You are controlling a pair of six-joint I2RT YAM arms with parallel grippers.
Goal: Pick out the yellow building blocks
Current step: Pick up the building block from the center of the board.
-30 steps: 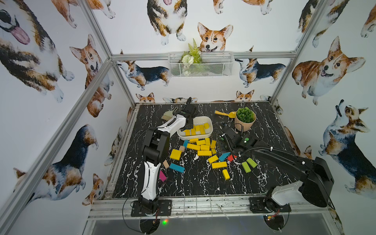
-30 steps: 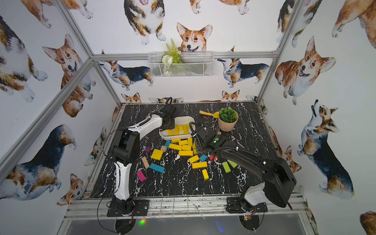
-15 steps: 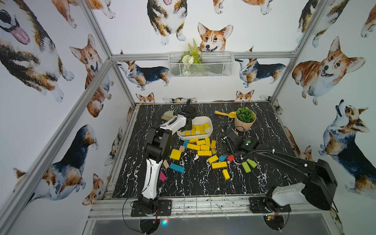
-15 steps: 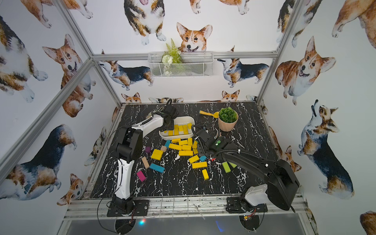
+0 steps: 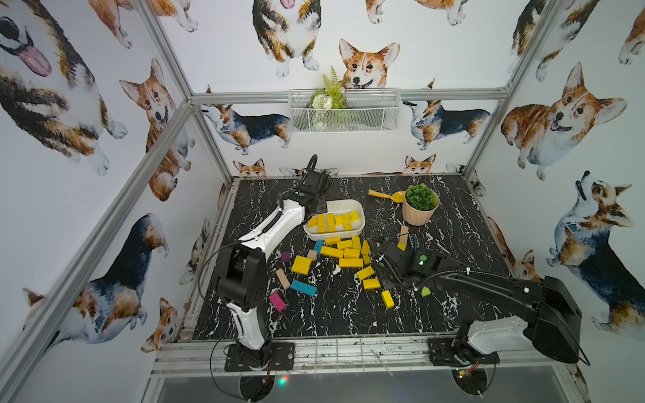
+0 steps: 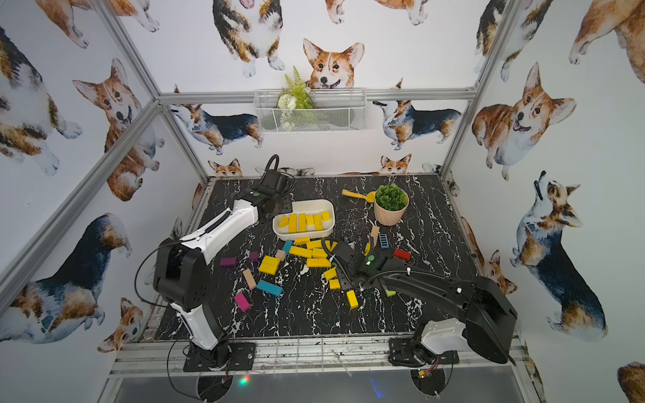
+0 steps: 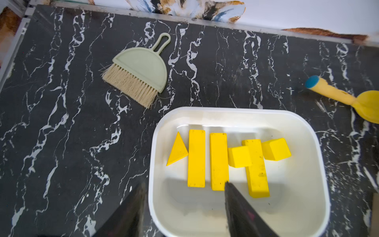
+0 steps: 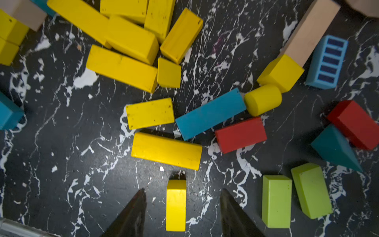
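Note:
My right gripper moves down and draws back next onto the short yellow bar (image 5: 387, 299) (image 8: 176, 205), below it toward the base, where bare table leaves both fingers room.
Several yellow building blocks (image 7: 196, 158) lie in the white tray (image 7: 152, 164) at the back of the table (image 5: 361, 223). My left gripper (image 7: 184, 184) hangs open over the tray's near left corner, holding nothing (image 5: 317, 206). More yellow blocks form a loose pile (image 5: 343, 249) in front of the tray, with a flat yellow square (image 5: 301, 264) to their left. My right gripper (image 8: 182, 189) is open above a short yellow bar (image 8: 176, 205), which lies on the table between the fingers, untouched. In a top view that bar (image 5: 387, 299) sits just in front of the right gripper (image 5: 384, 281).
A green hand brush (image 7: 139, 69) and a yellow scoop (image 7: 348, 98) lie beyond the tray. A potted plant (image 5: 420, 206) stands at the back right. Lime-green (image 8: 276, 201), red (image 8: 241, 134) and blue (image 8: 210, 113) blocks lie around the right gripper; a magenta block (image 5: 277, 301) lies front left.
My left gripper has opened over the tray. My right gripper has opened wider and come forward, from beside the pile to over the short yellow bar.

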